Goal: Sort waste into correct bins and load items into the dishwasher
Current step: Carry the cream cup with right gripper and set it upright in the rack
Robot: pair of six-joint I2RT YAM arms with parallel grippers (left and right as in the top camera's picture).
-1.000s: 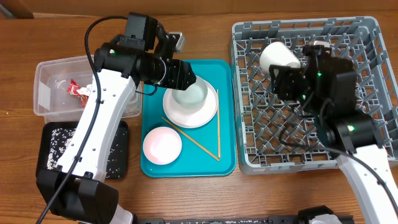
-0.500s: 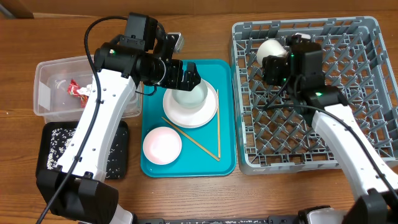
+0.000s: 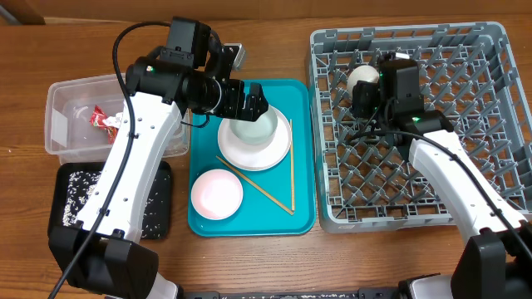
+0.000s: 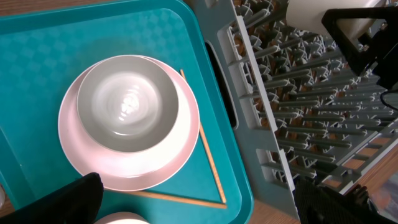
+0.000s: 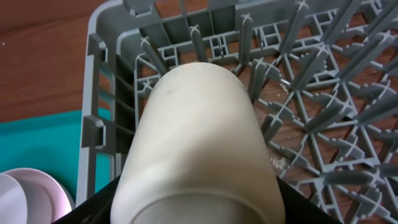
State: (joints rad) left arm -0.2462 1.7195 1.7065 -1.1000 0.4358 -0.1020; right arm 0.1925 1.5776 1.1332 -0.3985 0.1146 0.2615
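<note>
Next, my right gripper lowers the small white cup into the pegs at the rack's far corner (image 3: 347,91) and releases it, as they stand below the gripper.
My right gripper (image 3: 366,93) is shut on the small white cup (image 3: 362,74) and holds it on its side over the back left of the grey dish rack (image 3: 490,46); the cup fills the right wrist view (image 5: 199,143). My left gripper (image 3: 253,104) is open above the greyish-white bowl (image 3: 253,129), which sits on the pale pink plate (image 3: 278,151). The bowl (image 4: 127,102) and plate (image 4: 180,149) also show in the left wrist view. The small pink-white bowl (image 3: 216,193) and the chopsticks (image 3: 291,178) lie on the teal tray (image 3: 303,220).
The clear tub (image 3: 62,124) at the left holds a red wrapper (image 3: 104,121) and a tissue. The black tray (image 3: 68,199) in front of it holds white grains. The dish rack's wall (image 4: 249,81) stands close beside the teal tray.
My right gripper carried the cup left and toward the back of the rack, lowering it among the pegs. My left gripper opened over the grey bowl and stayed there.
</note>
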